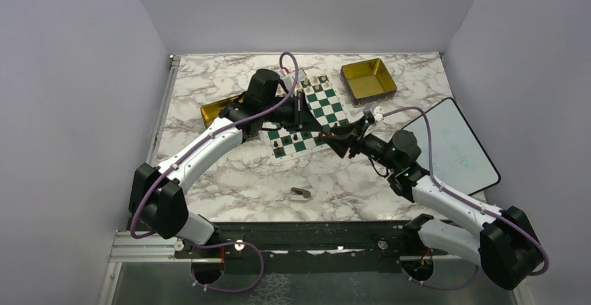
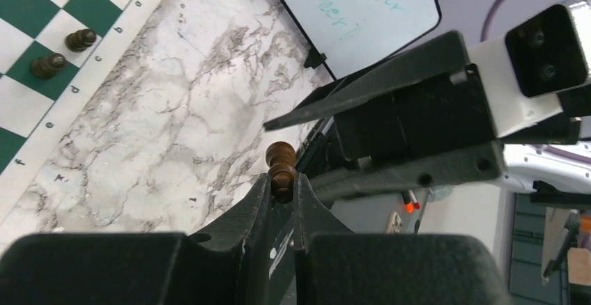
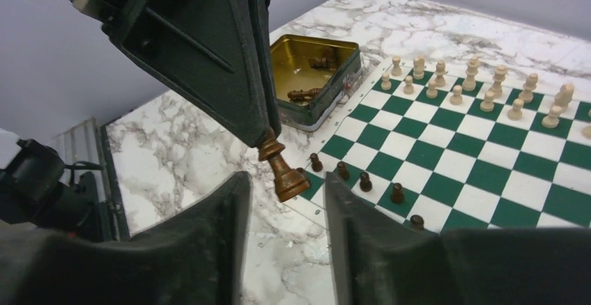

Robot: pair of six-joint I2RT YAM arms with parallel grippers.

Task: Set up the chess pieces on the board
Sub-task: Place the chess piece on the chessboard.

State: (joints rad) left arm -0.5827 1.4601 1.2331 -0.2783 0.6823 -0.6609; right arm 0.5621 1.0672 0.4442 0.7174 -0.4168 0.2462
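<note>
The piece swings to the left in the top view with my left gripper next and comes down onto the green square by the letter f [image 1: 300,146] [image 2: 8,145], since it's empty.
A dark brown chess piece [image 2: 281,160] hangs above the marble, near the board's near edge, with my left gripper [image 2: 282,180] shut on its top. In the right wrist view the same piece [image 3: 282,173] hangs base down from the left fingers [image 3: 230,75]. My right gripper [image 3: 286,188] stands open around its base, and neither jaw touches it. The green-and-white board [image 1: 327,103] carries several dark pawns [image 3: 366,181] on its near rows and pale pieces [image 3: 474,75] on the far side. Both grippers meet by the board's near right corner [image 1: 329,134].
A gold tin [image 3: 327,75] with loose dark pieces [image 3: 301,95] sits left of the board. A second gold tin [image 1: 368,80] stands at the back right. A whiteboard tablet [image 1: 453,145] lies right. A small dark object [image 1: 301,193] lies on the marble near the front.
</note>
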